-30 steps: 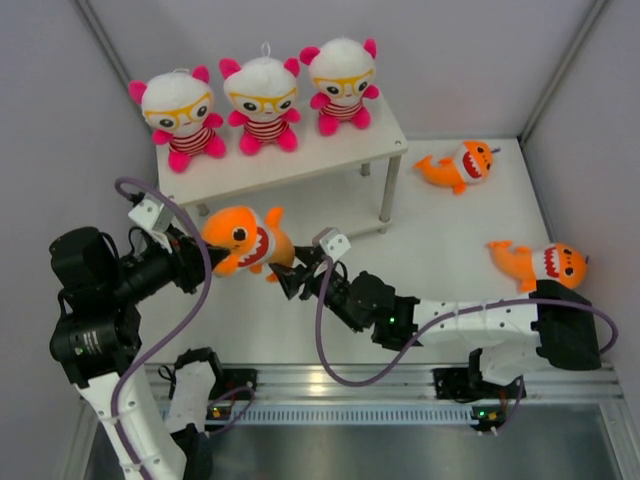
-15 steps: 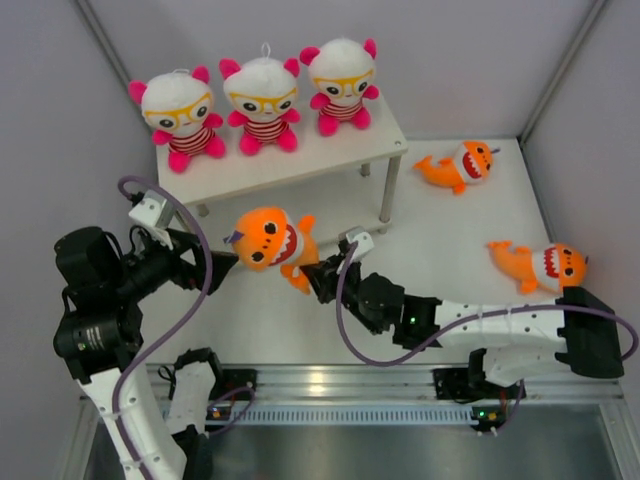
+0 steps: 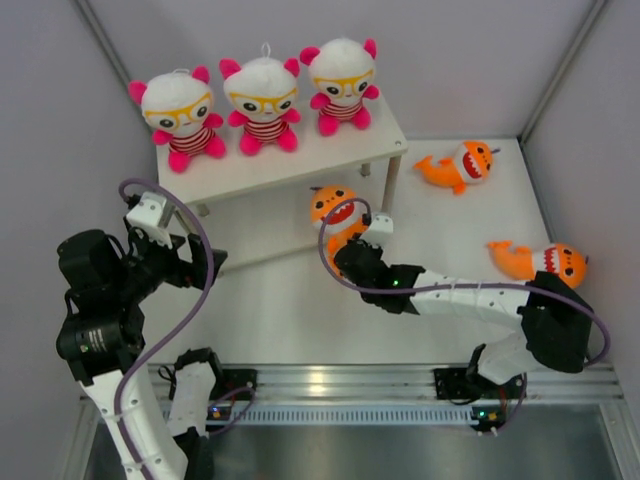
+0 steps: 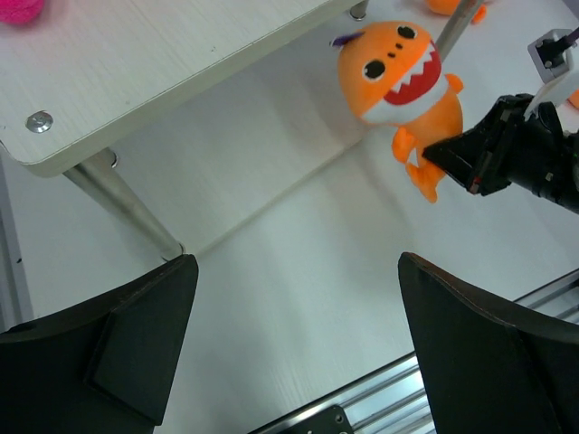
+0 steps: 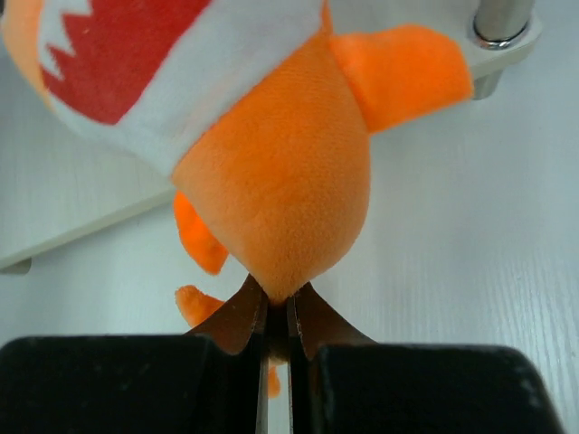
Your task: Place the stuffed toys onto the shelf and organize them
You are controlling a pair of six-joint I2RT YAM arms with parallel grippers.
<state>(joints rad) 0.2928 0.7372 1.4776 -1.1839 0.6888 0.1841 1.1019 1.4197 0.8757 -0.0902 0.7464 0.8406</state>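
Next, my right gripper moves outward to the shelf's lower level (image 3: 298, 218) (image 5: 95, 176), carries the shark under the shelf's top board, and releases the shark's tail end.
Three white-headed bears (image 3: 263, 102) sit in a row on the top of the white shelf (image 3: 300, 165). My right gripper (image 3: 347, 243) is shut on the tail end of an orange shark (image 3: 334, 208), holding it up at the shelf's front, near the right front leg (image 3: 388, 195). The right wrist view shows the shark's body (image 5: 280, 181) pinched between the fingertips of that gripper (image 5: 276, 294). My left gripper (image 4: 297, 267) is open and empty, high and to the left; in its view the shark (image 4: 398, 81) hangs beyond it.
Two more orange sharks lie on the table right of the shelf, one (image 3: 457, 165) by the back corner and one (image 3: 540, 263) near the right wall. The shelf's lower tier (image 3: 250, 225) lies under the top board. Walls close in on both sides.
My left gripper let go of the shark, opened wide and drew back left. My right gripper shut on the shark's tail and carried it right, toward the shelf's front.
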